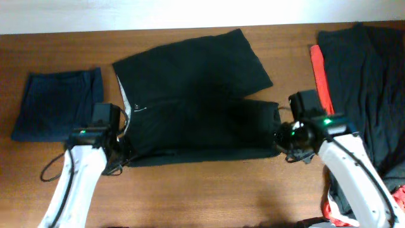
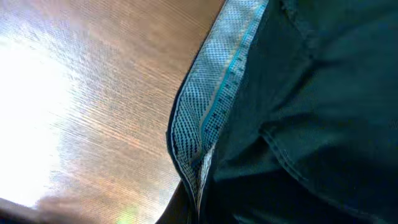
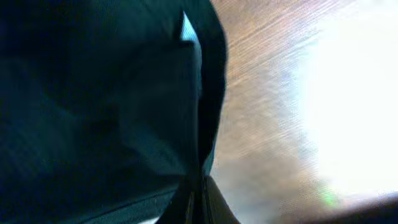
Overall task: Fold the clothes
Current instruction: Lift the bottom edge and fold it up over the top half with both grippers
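I should lift the leg hem outward with my right gripper onto the far leg's end (image 1: 245, 39), because that leg lies spread toward the back.
The black shorts (image 1: 196, 95) lie on the table, one leg spread toward the back, the other folded across the front. The pale waistband lining (image 1: 124, 101) shows at the left. My left gripper (image 1: 120, 147) is shut on the shorts' waistband corner at the front left; the left wrist view shows the dotted pale waistband (image 2: 211, 99) pinched at the bottom. My right gripper (image 1: 281, 136) is shut on the shorts' leg hem at the front right; the right wrist view shows dark fabric (image 3: 106, 99) clamped between the fingers (image 3: 200, 199).
A folded navy-blue garment (image 1: 58, 103) lies at the far left. A pile of black clothes (image 1: 367, 69) with a red garment (image 1: 320, 69) lies at the right, with more red fabric (image 1: 398, 196) near the front right corner. Bare wood table (image 1: 209, 190) runs along the front.
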Controlling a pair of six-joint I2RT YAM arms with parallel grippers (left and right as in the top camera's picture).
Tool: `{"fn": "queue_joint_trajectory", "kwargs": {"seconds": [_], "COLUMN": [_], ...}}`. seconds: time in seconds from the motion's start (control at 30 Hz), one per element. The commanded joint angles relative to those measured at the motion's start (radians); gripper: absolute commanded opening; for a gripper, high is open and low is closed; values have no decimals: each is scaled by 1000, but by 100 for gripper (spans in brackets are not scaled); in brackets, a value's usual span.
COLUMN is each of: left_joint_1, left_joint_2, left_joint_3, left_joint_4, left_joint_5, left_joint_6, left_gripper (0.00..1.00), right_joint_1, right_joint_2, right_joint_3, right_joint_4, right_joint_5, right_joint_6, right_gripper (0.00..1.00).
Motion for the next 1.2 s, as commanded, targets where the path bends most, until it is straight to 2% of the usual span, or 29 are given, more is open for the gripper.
{"fn": "queue_joint_trajectory", "kwargs": {"seconds": [0.0, 0.13, 0.23, 0.37, 0.47, 0.53, 0.6, 0.8, 1.03, 1.17], "left_joint_1": [4, 4, 4, 4, 4, 4, 4, 5, 5, 5], "left_joint_2": [-92, -124, -124, -124, -124, -124, -124, -101, 7, 97], "left_joint_3": [84, 142, 183, 239, 241, 241, 234, 186, 137, 137], "left_joint_4": [-72, -164, -263, -389, -385, -350, -272, -80, 87, 195], "left_joint_5": [45, 85, 169, 238, 235, 229, 229, 172, -8, -31], "left_joint_6": [127, 142, 200, 220, 220, 200, 115, -32, -192, -201], "left_gripper": [0, 0, 0, 0, 0, 0, 0, 0, 0, 0], "right_joint_1": [-19, -97, -157, -218, -219, -218, -210, -166, -103, -84], "right_joint_2": [-31, -66, -103, -130, -125, -109, -49, 147, 324, 395], "right_joint_3": [149, 278, 340, 452, 492, 496, 496, 496, 496, 496], "right_joint_4": [-89, -231, -282, -283, -191, -98, 32, 268, 523, 619], "right_joint_5": [154, 196, 224, 227, 227, 213, 152, 122, 119, 118], "right_joint_6": [-21, -22, -89, -219, -324, -402, -492, -586, -605, -605], "right_gripper": [4, 4, 4, 4, 4, 4, 4, 4, 4, 4]}}
